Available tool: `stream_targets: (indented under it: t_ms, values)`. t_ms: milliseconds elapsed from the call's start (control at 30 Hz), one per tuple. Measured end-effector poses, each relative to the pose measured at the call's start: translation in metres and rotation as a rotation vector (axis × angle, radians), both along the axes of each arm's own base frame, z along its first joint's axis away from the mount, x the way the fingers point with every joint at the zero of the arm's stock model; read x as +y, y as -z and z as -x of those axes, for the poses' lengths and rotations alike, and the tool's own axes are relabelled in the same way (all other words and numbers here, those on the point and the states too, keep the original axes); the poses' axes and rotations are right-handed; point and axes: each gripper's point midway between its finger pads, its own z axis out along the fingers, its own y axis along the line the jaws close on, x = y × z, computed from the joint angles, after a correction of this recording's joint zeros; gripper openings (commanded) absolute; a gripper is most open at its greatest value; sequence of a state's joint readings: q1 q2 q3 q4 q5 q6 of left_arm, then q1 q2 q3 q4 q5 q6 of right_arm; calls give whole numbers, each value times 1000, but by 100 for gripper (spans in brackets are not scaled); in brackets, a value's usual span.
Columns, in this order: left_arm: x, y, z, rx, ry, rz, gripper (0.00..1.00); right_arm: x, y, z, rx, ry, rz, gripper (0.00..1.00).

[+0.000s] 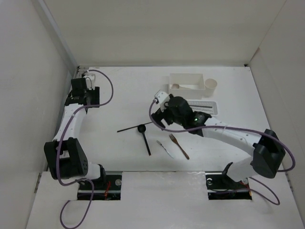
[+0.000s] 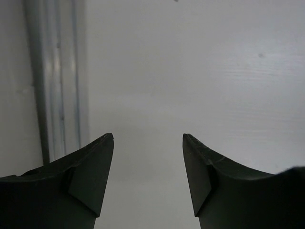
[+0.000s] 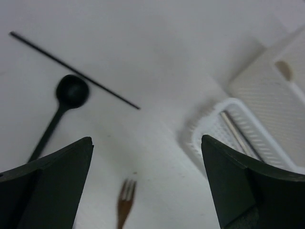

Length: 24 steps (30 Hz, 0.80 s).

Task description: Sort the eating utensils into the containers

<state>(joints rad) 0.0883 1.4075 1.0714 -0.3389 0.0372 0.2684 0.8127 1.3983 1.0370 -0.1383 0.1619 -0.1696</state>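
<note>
The black spoon's bowl lies against the chopstick, but its handle is clear. So my right gripper will go down and move back onto that thin handle point(image 1: 146, 143) point(image 3: 45, 138) next.
A thin dark chopstick point(image 1: 135, 127) and the black spoon point(image 1: 144, 138) lie mid-table. A small silver fork point(image 1: 165, 149) and the longer brown fork point(image 1: 179, 146) lie just right of them. The rectangular box point(image 1: 187, 76) at the back holds the beige spoon point(image 1: 188, 87); the cream cup point(image 1: 211, 85) stands at its right. The mesh basket tray point(image 3: 209, 125) holds a slim silver utensil point(image 3: 237, 132). My right gripper point(image 3: 147, 139) is open and empty above the table between the brown fork point(image 3: 125, 200) and the tray. My left gripper point(image 2: 148, 136) is open and empty at the far left.
White walls enclose the table on three sides. My left gripper point(image 1: 88, 105) sits close to the left wall. My right arm point(image 1: 228, 133) crosses the right half of the table and covers part of the mesh tray point(image 1: 209, 106).
</note>
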Motion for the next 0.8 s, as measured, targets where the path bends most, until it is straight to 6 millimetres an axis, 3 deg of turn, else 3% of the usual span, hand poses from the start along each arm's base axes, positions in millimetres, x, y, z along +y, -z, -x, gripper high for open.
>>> stream_targets:
  t_ms: [133,300,467,633,767,800]
  values:
    - [34,-26,-3,-108,-183,-10,56,53,30,43,116,-130,24,100]
    - [38,-46,-2,-179,-258,10,56,86,58,67,238,-172,37,100]
    - [38,-52,4,-210,-287,24,56,107,105,83,353,-167,81,100]
    - [27,-39,9,-184,-283,41,56,111,157,118,463,-167,190,100]
    - [19,-33,9,-171,-277,67,56,112,162,131,482,-140,199,90]
    - [19,-33,9,-171,-279,72,56,113,162,131,482,-131,192,77]
